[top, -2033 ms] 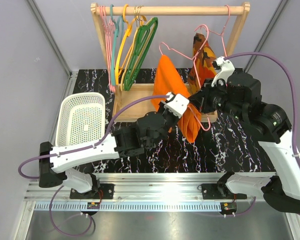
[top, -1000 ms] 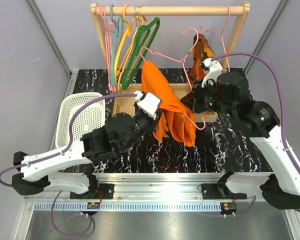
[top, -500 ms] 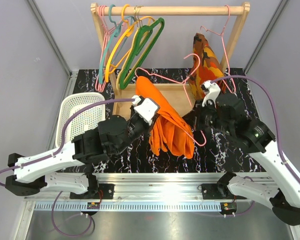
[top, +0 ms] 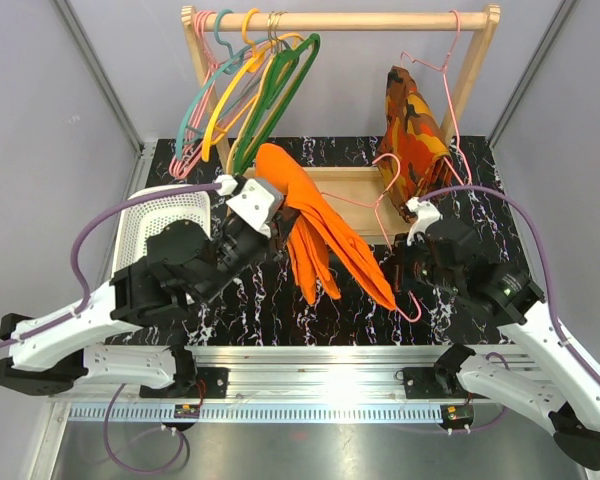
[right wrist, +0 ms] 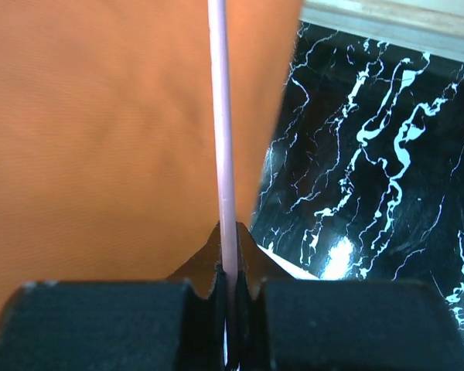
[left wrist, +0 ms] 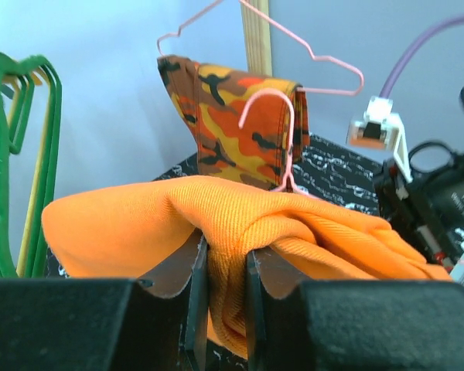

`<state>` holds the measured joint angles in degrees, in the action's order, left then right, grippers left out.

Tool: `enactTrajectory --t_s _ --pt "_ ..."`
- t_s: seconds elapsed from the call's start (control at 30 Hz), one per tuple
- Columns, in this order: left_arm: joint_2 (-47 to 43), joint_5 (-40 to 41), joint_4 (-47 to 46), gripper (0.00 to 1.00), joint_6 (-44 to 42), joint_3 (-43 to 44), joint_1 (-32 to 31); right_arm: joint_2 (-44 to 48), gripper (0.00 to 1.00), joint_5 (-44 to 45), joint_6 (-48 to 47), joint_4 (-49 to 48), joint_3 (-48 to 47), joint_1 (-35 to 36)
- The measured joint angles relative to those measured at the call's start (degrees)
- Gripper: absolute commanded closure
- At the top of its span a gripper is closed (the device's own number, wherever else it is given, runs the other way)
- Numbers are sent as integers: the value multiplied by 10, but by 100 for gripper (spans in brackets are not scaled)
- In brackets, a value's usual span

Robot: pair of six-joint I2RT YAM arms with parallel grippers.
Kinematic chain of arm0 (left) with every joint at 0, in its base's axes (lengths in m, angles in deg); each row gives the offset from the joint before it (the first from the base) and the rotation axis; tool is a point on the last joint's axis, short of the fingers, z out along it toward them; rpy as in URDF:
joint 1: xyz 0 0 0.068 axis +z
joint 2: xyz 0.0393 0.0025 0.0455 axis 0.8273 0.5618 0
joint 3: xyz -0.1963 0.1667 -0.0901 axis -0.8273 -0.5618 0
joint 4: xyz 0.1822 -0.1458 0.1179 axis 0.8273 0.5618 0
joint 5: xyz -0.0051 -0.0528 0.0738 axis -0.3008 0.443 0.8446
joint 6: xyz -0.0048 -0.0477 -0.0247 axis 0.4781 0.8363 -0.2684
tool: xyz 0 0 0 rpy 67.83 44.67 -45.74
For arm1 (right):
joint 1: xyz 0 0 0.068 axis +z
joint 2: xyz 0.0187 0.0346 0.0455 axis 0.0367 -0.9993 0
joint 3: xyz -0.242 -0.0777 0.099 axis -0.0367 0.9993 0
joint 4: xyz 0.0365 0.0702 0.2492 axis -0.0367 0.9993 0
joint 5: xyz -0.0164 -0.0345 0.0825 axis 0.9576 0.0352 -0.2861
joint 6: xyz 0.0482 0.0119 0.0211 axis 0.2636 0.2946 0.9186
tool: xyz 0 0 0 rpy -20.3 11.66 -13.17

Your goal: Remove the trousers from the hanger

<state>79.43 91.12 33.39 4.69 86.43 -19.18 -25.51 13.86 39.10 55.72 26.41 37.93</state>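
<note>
I will move my left gripper to the left in the top view next, then down over the white basket (top: 152,222), which is open and empty, and release the trousers (top: 315,225).
The bright orange trousers (top: 315,225) hang in the air over the middle of the table, still draped on the thin pink hanger (top: 378,197). My left gripper (top: 277,222) is shut on a fold of the trousers (left wrist: 240,232) at their upper left end. My right gripper (top: 400,272) is shut on the hanger's wire (right wrist: 221,139), low on its right side, with the orange cloth (right wrist: 100,131) just beside it. The hanger's hook (left wrist: 267,108) rises behind the trousers in the left wrist view.
A wooden rack (top: 340,20) stands at the back with green, yellow, teal and pink hangers (top: 250,95) on the left and a patterned orange-brown garment (top: 410,125) on the right. A white basket (top: 155,225) sits at the left. The table top is black marble (top: 450,170).
The right arm has drawn back toward me and the left has moved leftward, the left rising and the right lowering. The left gripper carried the trousers' end leftward, stretching the cloth along the hanger, and the right gripper came down with the wire. The rack's hangers swing.
</note>
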Motion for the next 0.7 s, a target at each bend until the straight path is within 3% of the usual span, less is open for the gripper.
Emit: enactTrajectory --t_s 0.43,0.7 --pt "-77 -18 21 100 -23 34 0 -11 100 80 11 27 68 -3" --pt "-203 1 60 100 -22 -92 0 -24 100 151 23 7 69 -3"
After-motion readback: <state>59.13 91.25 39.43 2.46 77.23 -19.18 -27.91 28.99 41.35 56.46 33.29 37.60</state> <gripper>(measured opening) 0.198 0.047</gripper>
